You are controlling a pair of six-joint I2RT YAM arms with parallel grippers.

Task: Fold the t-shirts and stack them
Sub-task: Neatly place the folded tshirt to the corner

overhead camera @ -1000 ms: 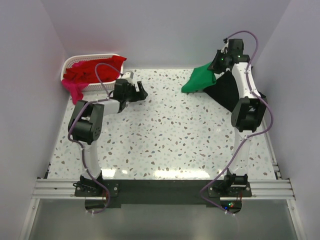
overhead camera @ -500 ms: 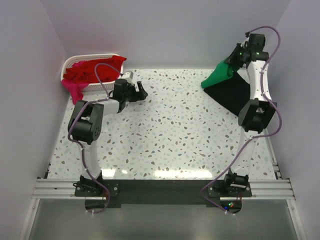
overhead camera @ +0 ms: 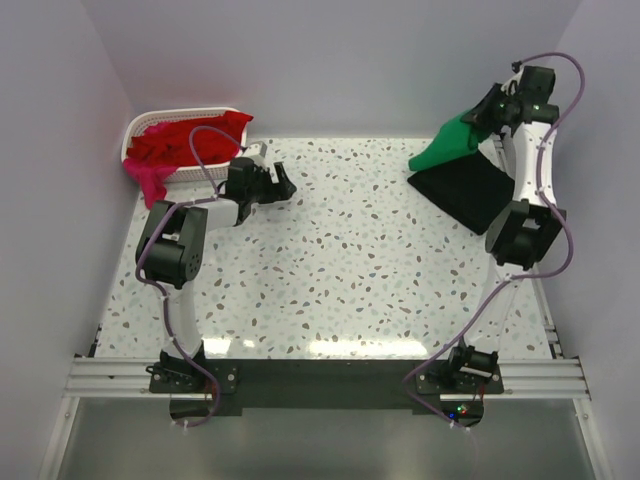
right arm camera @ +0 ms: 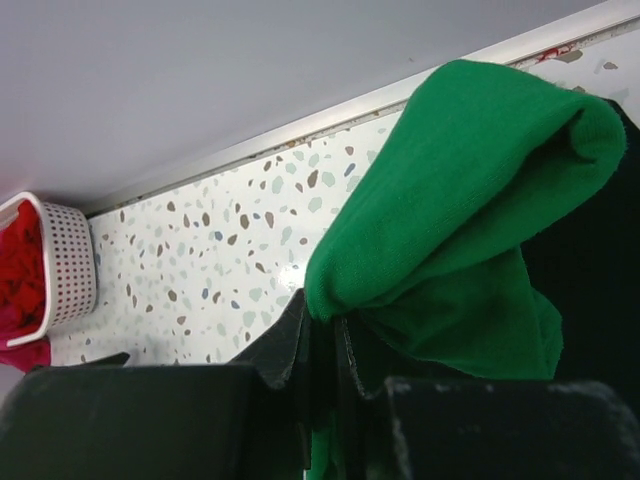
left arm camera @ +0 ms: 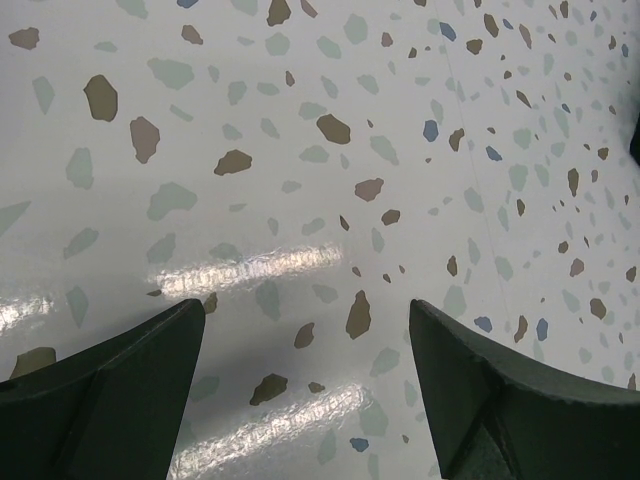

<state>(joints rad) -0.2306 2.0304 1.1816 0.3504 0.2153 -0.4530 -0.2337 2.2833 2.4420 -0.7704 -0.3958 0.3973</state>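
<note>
I should next move my right gripper down and back over the black t-shirt (overhead camera: 468, 188) (right arm camera: 590, 265) to release the held green t-shirt, which still hangs past the black one's far edge.
My right gripper (overhead camera: 483, 112) is raised at the far right and is shut on the bright green t-shirt (overhead camera: 443, 148), which hangs down from it over the black t-shirt (overhead camera: 468, 188) lying flat on the table. In the right wrist view the green t-shirt (right arm camera: 470, 210) is pinched between the fingers (right arm camera: 290, 345), with black cloth (right arm camera: 590, 290) behind it. The red t-shirts (overhead camera: 180, 142) and a magenta-pink one (overhead camera: 150, 183) fill and hang from the white basket (overhead camera: 135, 127) at the far left. My left gripper (overhead camera: 283, 183) is open and empty, low over the speckled table (left arm camera: 300, 200).
The white lattice basket also shows at the left edge of the right wrist view (right arm camera: 65, 265). Walls close the table at the back and both sides. A metal rail (overhead camera: 320, 375) runs along the near edge by the arm bases.
My right gripper has carried the green t-shirt up and to the right, from the black shirt's left side to above its far right corner. The left arm has not moved.
</note>
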